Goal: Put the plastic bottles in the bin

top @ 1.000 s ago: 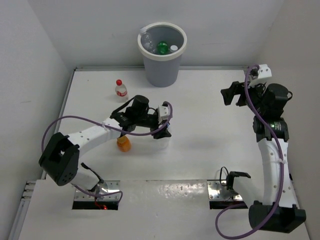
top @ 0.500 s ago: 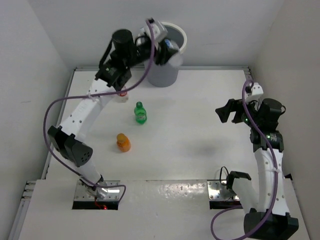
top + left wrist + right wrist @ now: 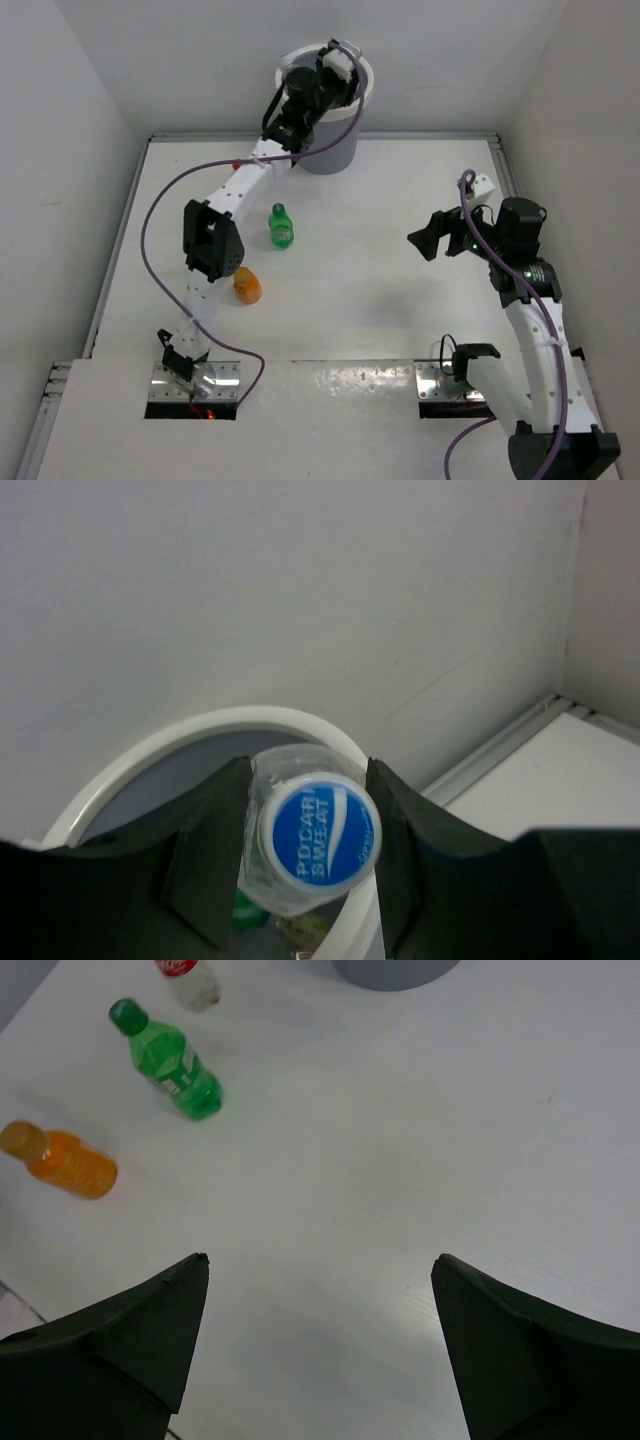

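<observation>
I should move my right gripper to the left in the top view next and lower its open fingers around the orange bottle's upturned cap (image 3: 243, 273) (image 3: 24, 1140), because the cap is below and to that side.
My left gripper (image 3: 326, 78) hangs over the round grey bin (image 3: 336, 152), shut on a clear bottle with a blue cap (image 3: 313, 832). The wrist view has the cap facing the camera, just above the bin's white rim (image 3: 130, 765), with something green (image 3: 246, 910) down inside. A green bottle (image 3: 282, 226) (image 3: 168, 1060) and a squat orange bottle (image 3: 247, 286) (image 3: 65, 1163) stand on the table's left half. A red-capped clear bottle (image 3: 188, 980) stands near the bin, mostly hidden by the left arm in the top view. My right gripper (image 3: 430, 243) (image 3: 320, 1260) is open over the bare right half.
White walls close in the table at the back and on both sides. The bin stands against the back wall at the middle. The left arm stretches from its base across the left side of the table, passing to the left of the orange bottle.
The left arm lifted the clear bottle from the table's middle and swung it back over the bin. The right gripper has drifted down and left toward the table's centre.
</observation>
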{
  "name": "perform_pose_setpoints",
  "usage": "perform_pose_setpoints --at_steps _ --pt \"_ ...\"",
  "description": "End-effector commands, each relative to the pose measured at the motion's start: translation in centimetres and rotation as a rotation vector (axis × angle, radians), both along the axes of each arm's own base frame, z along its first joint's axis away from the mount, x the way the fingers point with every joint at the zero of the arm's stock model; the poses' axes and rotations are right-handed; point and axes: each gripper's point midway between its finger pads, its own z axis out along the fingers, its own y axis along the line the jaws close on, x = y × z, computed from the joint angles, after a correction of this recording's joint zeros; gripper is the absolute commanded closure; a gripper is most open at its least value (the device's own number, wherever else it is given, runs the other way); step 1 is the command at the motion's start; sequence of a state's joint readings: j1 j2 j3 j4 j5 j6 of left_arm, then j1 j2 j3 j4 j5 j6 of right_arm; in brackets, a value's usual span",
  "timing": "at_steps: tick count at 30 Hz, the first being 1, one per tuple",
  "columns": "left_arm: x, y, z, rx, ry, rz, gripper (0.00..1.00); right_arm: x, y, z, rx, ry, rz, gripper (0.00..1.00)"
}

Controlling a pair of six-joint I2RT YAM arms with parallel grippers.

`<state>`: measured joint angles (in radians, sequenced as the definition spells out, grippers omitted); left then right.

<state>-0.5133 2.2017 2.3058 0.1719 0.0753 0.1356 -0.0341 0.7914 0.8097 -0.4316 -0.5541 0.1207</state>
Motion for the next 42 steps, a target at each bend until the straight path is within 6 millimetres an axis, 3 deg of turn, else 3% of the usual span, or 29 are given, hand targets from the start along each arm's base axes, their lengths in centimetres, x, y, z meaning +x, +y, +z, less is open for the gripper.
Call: perform_pose_setpoints --at_steps 1,2,3,4,5,8,10,14,15,18,19,21,22,23,24,25,26,27,28,29,30,32,33,34,36,37,39,40,42 --pt "2.5 2.5 1.4 -0.048 -0.099 0.118 0.91 -1.0 1.7 0.6 -0.069 -0.004 0.112 0.09" --pt "2.8 2.4 1.3 -0.05 -0.103 0.118 0.88 -1.3 2.4 0.3 -0.101 -0.004 0.139 0.09" --pt "4.1 3.0 -0.5 -0.028 -0.084 0.146 0.83 -1.4 2.6 -0.5 -0.148 -0.003 0.166 0.09" --pt "4.1 3.0 -0.5 -0.028 -0.084 0.146 0.72 -1.6 2.7 -0.4 -0.174 -0.027 0.176 0.09" --pt "4.3 2.9 -0.8 -0.027 -0.083 0.146 0.39 -1.9 3.0 -1.0 -0.213 -0.026 0.181 0.09" --pt "4.0 3.9 0.6 -0.04 -0.1 0.164 0.0 -1.9 4.0 -1.5 -0.262 -0.063 0.203 0.09" --pt "3.0 4.4 2.7 -0.057 -0.127 0.165 0.0 -1.8 5.0 -1.5 -0.264 -0.076 0.227 0.09" --pt "-0.3 8.1 10.2 -0.163 -0.202 0.151 0.0 -0.5 7.1 -1.2 -0.237 -0.154 0.239 0.09" --pt "-2.3 9.4 13.2 -0.19 -0.236 0.145 0.0 -0.4 7.5 -2.1 -0.247 -0.142 0.249 0.09" --pt "-5.9 11.8 17.7 -0.23 -0.276 0.128 0.0 -0.2 10.5 -1.7 -0.25 -0.198 0.317 0.09" --pt "-8.9 13.9 21.1 -0.259 -0.325 0.136 0.0 0.0 11.1 -1.4 -0.25 -0.213 0.328 0.09" --pt "-11.4 16.2 23.0 -0.27 -0.331 0.156 0.0 -0.3 14.2 -0.7 -0.238 -0.245 0.41 0.09" --pt "-11.6 17.6 22.6 -0.27 -0.307 0.175 0.0 -0.3 15.2 -0.2 -0.228 -0.269 0.432 0.09" --pt "-15.1 19.8 24.9 -0.299 -0.335 0.196 0.0 -0.6 17.1 -1.2 -0.236 -0.246 0.486 0.09" --pt "-16.1 21.2 25.0 -0.315 -0.323 0.223 0.0 -1.4 18.9 -0.6 -0.22 -0.269 0.534 0.09" --pt "-15.8 22.2 23.3 -0.31 -0.269 0.252 0.0 -1.5 20.0 0.2 -0.203 -0.289 0.551 0.09" --pt "-16.5 24.2 22.8 -0.31 -0.256 0.297 0.0 -2.0 22.2 -0.7 -0.21 -0.262 0.614 0.09" --pt "-20.6 26.3 24.6 -0.341 -0.301 0.322 0.0 -3.1 23.6 -1.0 -0.205 -0.253 0.664 0.1" --pt "-20.1 27.0 21.9 -0.317 -0.247 0.35 0.0 -2.9 24.8 0.3 -0.184 -0.27 0.673 0.1" --pt "-21.2 28.8 21.5 -0.314 -0.246 0.396 0.0 -3.0 26.7 -0.7 -0.164 -0.212 0.699 0.1" --pt "-24.4 29.9 21.8 -0.327 -0.25 0.416 0.0 -3.1 27.8 -0.4 -0.143 -0.216 0.711 0.1" --pt "-25.2 31.1 18.2 -0.315 -0.156 0.469 0.0 -2.6 30.7 -0.9 -0.085 -0.156 0.699 0.1" --pt "-28.4 32.6 17.8 -0.34 -0.154 0.52 0.0 -2.4 31.4 -0.4 -0.065 -0.169 0.695 0.1" --pt "-28.3 33.1 14.8 -0.327 -0.092 0.553 0.0 -1.9 32.9 -1.3 -0.066 -0.148 0.702 0.1" --pt "-30.2 34.4 12.3 -0.336 -0.045 0.615 0.0 -2.6 34.6 -1.6 -0.047 -0.147 0.711 0.1" --pt "-31.2 34.7 11.4 -0.347 -0.03 0.631 0.0 -3.0 36.4 -2.4 -0.044 -0.147 0.737 0.1" --pt "-33.7 35.9 10.4 -0.363 -0.017 0.677 0.0 -2.9 37.5 -2.6 -0.04 -0.143 0.742 0.1" --pt "-34.0 36.3 9.1 -0.363 0.019 0.699 0.0 -2.9 38.3 -4.7 -0.053 -0.102 0.748 0.1" --pt "-35.1 37.1 8.4 -0.353 0.023 0.733 0.0 -3.2 39.5 -4.6 -0.039 -0.1 0.758 0.1"
